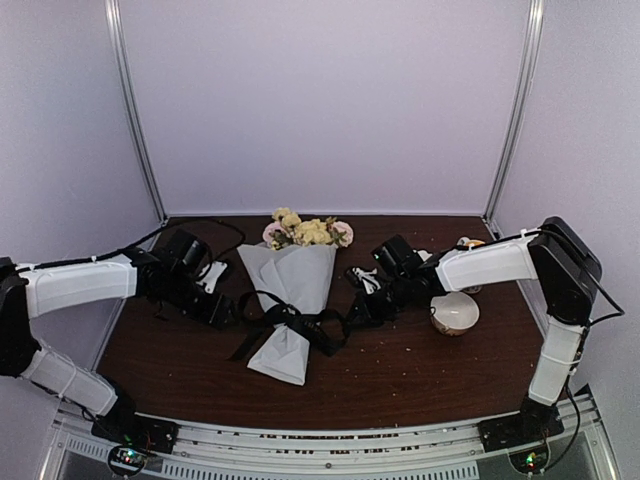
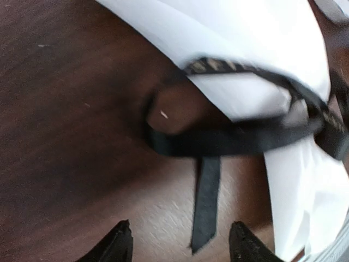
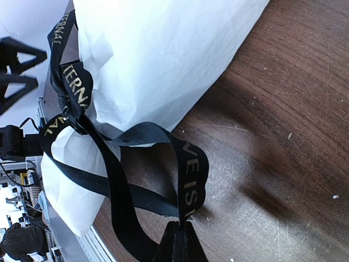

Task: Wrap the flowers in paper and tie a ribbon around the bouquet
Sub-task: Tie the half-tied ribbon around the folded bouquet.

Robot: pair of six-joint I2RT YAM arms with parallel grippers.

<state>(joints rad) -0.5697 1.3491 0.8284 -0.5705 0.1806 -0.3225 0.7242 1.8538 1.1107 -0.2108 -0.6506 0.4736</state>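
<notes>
The robot's left gripper should next move away from the robot's base past the loose end, then onto the bend of the black ribbon loop (image 1: 241,306) (image 2: 152,134).
The bouquet lies in the middle of the table, its yellow and pink flowers (image 1: 305,232) pointing to the back and the paper (image 1: 292,285) coned around the stems. A black ribbon (image 1: 290,320) is knotted around the cone. My left gripper (image 2: 180,240) is open just left of the cone. A loose ribbon tail (image 2: 206,218) lies on the wood between its fingers, touching neither. My right gripper (image 3: 182,232) sits right of the cone, shut on a lettered loop of the ribbon (image 3: 191,169) beside the paper (image 3: 163,54).
A white bowl (image 1: 455,312) stands on the brown table (image 1: 420,370) right of my right gripper, with a small object (image 1: 468,243) behind it. Pale walls and metal posts close in the back and sides. Small crumbs dot the wood.
</notes>
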